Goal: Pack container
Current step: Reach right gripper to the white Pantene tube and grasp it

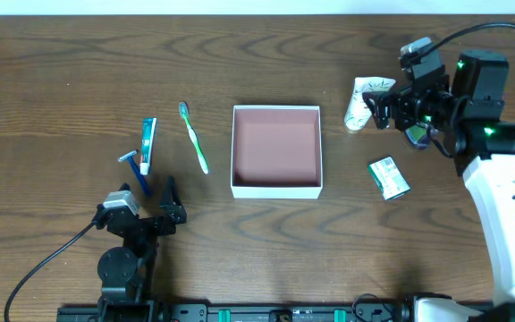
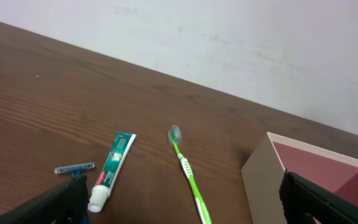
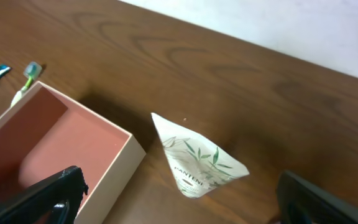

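Observation:
My right gripper moves down over the white Pantene tube next, with a finger on either side of the tube's body.
The container, a shallow square white-walled box with a reddish-brown floor, sits mid-table with nothing in it. Left of it lie a green toothbrush, a toothpaste tube and a blue razor. My left gripper stands open just below the razor, nothing between its fingers; in its wrist view the toothbrush, toothpaste and razor lie ahead. My right gripper is open beside a white Pantene tube, which lies between and ahead of the jaws in the right wrist view.
A small green-and-white carton lies right of the container, below the right arm. The container's wall shows behind the right gripper's left finger in the right wrist view. Its far left corner also shows by the left gripper's right finger.

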Tool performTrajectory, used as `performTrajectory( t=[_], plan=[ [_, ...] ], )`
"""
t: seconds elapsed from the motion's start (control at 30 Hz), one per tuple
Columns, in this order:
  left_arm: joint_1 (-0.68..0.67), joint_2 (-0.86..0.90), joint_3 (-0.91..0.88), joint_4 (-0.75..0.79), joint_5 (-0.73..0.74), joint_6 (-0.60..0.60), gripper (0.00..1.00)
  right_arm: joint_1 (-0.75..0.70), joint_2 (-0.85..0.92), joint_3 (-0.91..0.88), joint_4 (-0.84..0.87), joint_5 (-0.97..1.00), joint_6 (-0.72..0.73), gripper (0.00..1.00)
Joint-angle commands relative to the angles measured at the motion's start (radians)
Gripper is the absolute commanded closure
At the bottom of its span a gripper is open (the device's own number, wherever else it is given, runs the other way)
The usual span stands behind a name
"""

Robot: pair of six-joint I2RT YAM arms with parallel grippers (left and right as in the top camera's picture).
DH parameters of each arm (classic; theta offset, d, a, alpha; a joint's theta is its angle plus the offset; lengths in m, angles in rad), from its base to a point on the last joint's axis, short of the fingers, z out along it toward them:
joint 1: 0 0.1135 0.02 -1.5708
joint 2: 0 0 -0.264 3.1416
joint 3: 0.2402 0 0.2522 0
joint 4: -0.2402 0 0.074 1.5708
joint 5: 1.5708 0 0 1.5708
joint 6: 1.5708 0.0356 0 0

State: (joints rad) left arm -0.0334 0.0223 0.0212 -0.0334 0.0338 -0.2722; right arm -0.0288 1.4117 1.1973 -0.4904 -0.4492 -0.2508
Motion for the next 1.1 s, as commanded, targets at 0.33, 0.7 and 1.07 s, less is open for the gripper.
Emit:
performTrajectory(
  t=[0.33,0.7,1.07],
  plan=[
    [0.005,0.002,-0.017,-0.038,-0.026,0.009,0.02,-0.004,0.135,0.020,0.061,-0.003,-0.020,0.05],
    [0.005,0.002,-0.017,-0.038,-0.026,0.009,0.02,-0.003,0.194,0.020,0.112,-0.040,-0.019,0.47],
    [0.005,0.002,-0.017,-0.038,-0.026,0.009,0.02,-0.003,0.206,0.020,0.117,-0.056,-0.006,0.99]
  ],
)
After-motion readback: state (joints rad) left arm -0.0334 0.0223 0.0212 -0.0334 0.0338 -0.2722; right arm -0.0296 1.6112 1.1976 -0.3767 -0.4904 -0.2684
